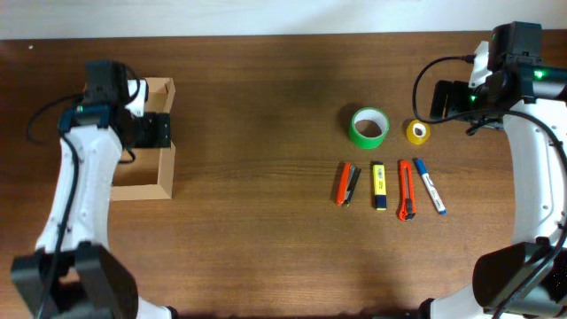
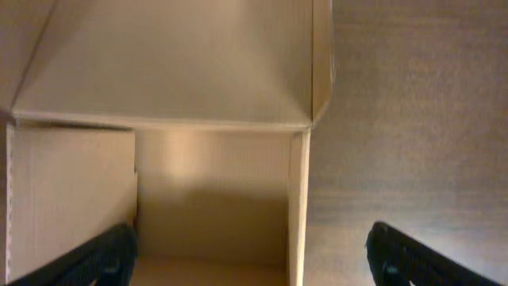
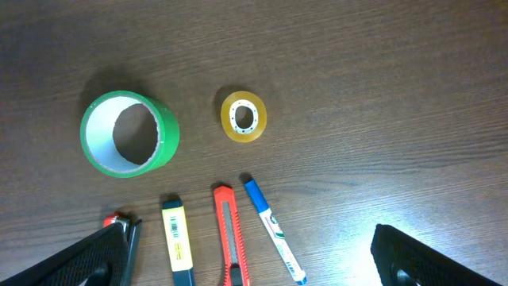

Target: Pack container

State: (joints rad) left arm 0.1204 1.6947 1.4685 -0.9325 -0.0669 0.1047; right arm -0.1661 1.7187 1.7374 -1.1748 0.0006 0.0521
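The container's thin pale edge (image 1: 168, 152) (image 2: 297, 217) facing the items shows between my open fingers. Next, my left gripper moves down onto it, shifting slightly toward the items.
The tan cardboard container (image 1: 158, 159) stands open at the far left of the table. My left gripper (image 1: 152, 131) is open above its right wall, one finger inside and one outside; the left wrist view shows the box's bare inside (image 2: 214, 214) between the fingers (image 2: 252, 262). My right gripper (image 1: 447, 97) is open and empty at the far right, hovering above the items (image 3: 254, 266). Below it lie a green tape roll (image 1: 369, 127), a small yellow tape roll (image 1: 418, 132), an orange stapler (image 1: 346, 184), a yellow marker (image 1: 378, 186), an orange box cutter (image 1: 406, 190) and a blue pen (image 1: 430, 186).
The items also show in the right wrist view: green tape roll (image 3: 127, 133), yellow tape roll (image 3: 244, 116), box cutter (image 3: 228, 234), blue pen (image 3: 271, 229), yellow marker (image 3: 176, 238). Bare brown wood table (image 1: 266, 133) lies between the box and the items.
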